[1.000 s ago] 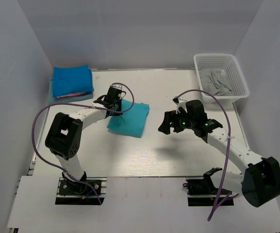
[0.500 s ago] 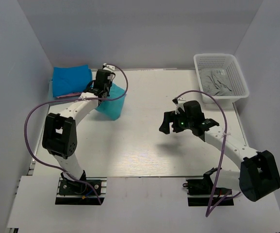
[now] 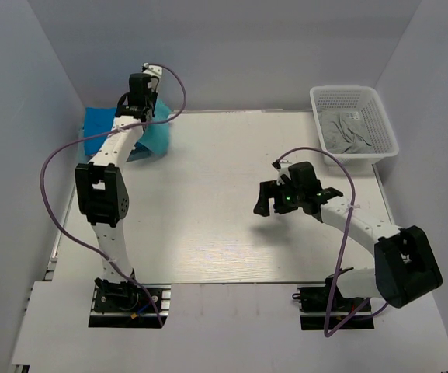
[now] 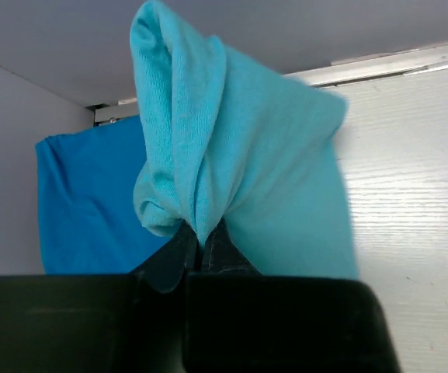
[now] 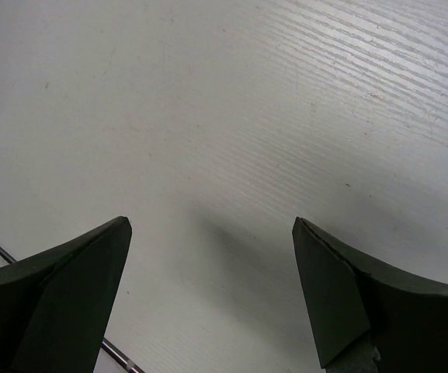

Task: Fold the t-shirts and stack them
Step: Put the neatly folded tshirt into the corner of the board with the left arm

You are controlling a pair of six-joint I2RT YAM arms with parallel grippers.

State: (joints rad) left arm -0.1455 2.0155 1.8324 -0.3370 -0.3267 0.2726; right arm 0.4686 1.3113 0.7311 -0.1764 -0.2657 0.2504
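I will move my left gripper toward the side and down over the stack's wall-side edge (image 3: pixel 89 132) (image 4: pixel 50 203) next, because the turquoise shirt hangs past the stack's open-table edge.
My left gripper (image 3: pixel 136 107) is shut on the folded bright turquoise t-shirt (image 3: pixel 155 134) and holds it hanging at the back left, beside the stack of folded shirts (image 3: pixel 99 130). In the left wrist view the turquoise shirt (image 4: pixel 231 155) bunches up from the pinched jaws (image 4: pixel 202 242), with the deeper blue top shirt of the stack (image 4: pixel 84 202) behind it on the left. My right gripper (image 3: pixel 266 199) is open and empty over bare table right of centre; it also shows in the right wrist view (image 5: pixel 212 233). A pale grey-blue shirt (image 3: pixel 348 132) lies crumpled in the basket.
The white lattice basket (image 3: pixel 354 95) stands at the back right corner. White walls close in the table on the left, back and right. A purple cable loops off each arm.
My left arm has lifted the turquoise shirt off the table's middle and carried it back and left to the stack. My right gripper has stayed nearly still.
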